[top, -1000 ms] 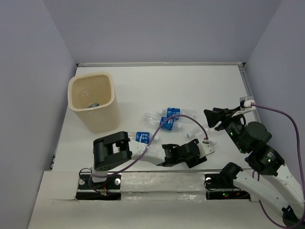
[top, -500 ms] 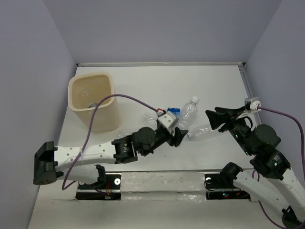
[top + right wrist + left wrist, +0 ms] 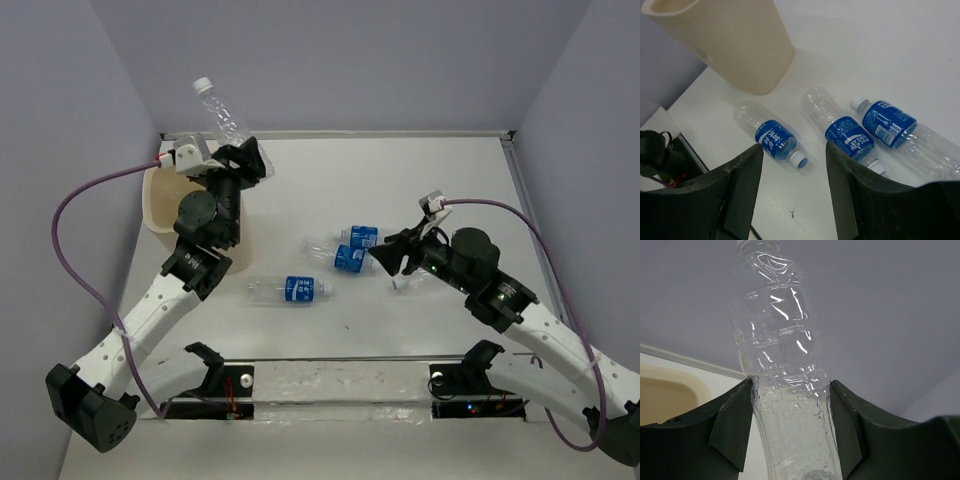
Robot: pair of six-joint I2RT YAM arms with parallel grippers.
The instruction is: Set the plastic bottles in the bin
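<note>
I need to move my left gripper to the left in the top view next, over the bin's opening (image 3: 168,196) (image 3: 664,401), and let go, because the unlabelled bottle is still beyond the bin's rim.
My left gripper (image 3: 238,150) is raised beside the cream bin (image 3: 153,203) and shut on an unlabelled clear plastic bottle (image 3: 221,108), which points up with its white cap on top. In the left wrist view both fingers press the bottle (image 3: 782,340) and the bin rim (image 3: 670,390) shows at lower left. Three blue-labelled bottles lie on the table (image 3: 297,289) (image 3: 349,258) (image 3: 364,236). My right gripper (image 3: 380,260) hangs open just right of them. In the right wrist view it (image 3: 794,149) is above one bottle (image 3: 771,136), with two more (image 3: 846,132) (image 3: 887,122) to the right and the bin (image 3: 730,45) behind.
Grey walls close in the white table (image 3: 400,180) on three sides. The left arm's purple cable (image 3: 75,205) loops out past the bin's left side. The right arm's cable (image 3: 530,240) arcs over the right of the table.
The left arm has swung up and to the left from the middle of the table, carrying the unlabelled bottle to the bin. The right gripper has moved left toward the lying bottles.
</note>
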